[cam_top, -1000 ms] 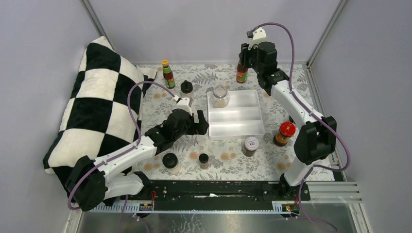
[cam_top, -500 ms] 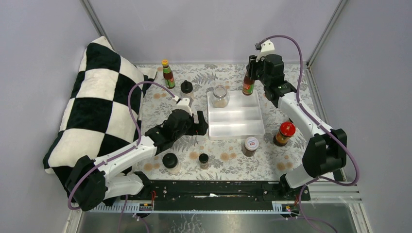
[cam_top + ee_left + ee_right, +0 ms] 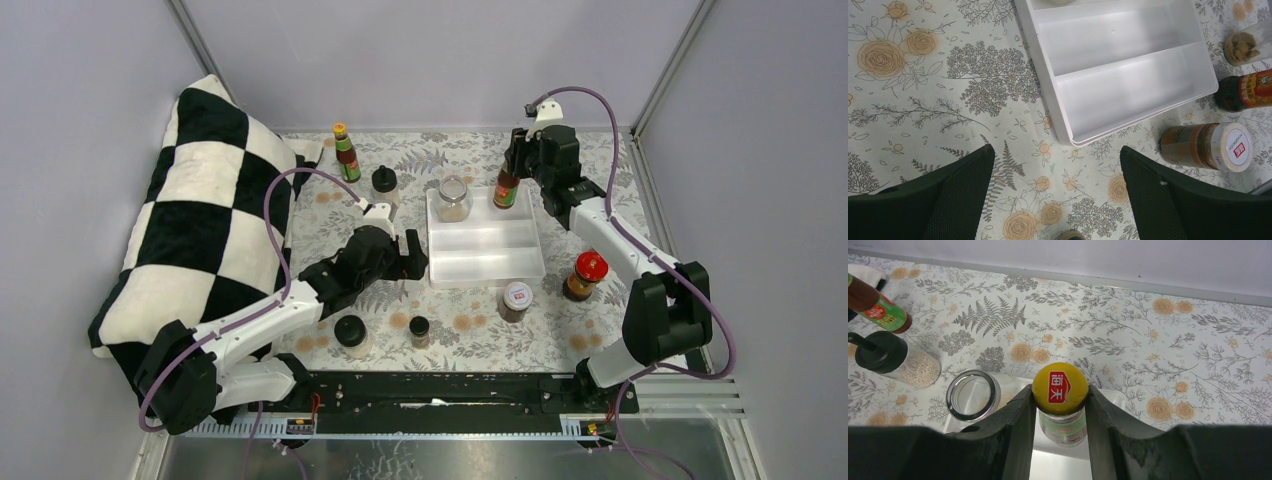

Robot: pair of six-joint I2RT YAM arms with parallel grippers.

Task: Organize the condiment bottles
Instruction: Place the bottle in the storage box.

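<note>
My right gripper goes down toward the right in the wrist view next and releases the yellow cap, since the tray's free far corner (image 3: 524, 204) (image 3: 1115, 395) lies below there.
My right gripper (image 3: 513, 165) (image 3: 1060, 390) is shut on the yellow cap of a tall red-sauce bottle (image 3: 505, 190) (image 3: 1062, 429). It holds the bottle upright at the back right corner of the white tray (image 3: 490, 262) (image 3: 1114, 395). Whether the bottle's base touches the tray floor I cannot tell. A clear-lidded jar (image 3: 453, 197) (image 3: 972, 395) stands in the same back compartment. The second tall bottle (image 3: 346, 152) (image 3: 879, 310) and a black-lidded jar (image 3: 384, 181) (image 3: 884, 354) stand behind and to the left of the tray. My left gripper (image 3: 408, 255) (image 3: 1056, 150) hangs open over bare cloth by the tray's near left corner.
A white-lidded jar (image 3: 516, 299) (image 3: 1209, 146) and a red-lidded jar (image 3: 586, 274) stand in front and to the right of the tray. Two black-lidded jars (image 3: 351, 333) (image 3: 419, 329) sit near the front edge. A checkered cushion (image 3: 195, 215) fills the left side.
My right gripper has carried the tall bottle from the back of the table forward and down to the tray's back right corner. The left arm has not moved.
</note>
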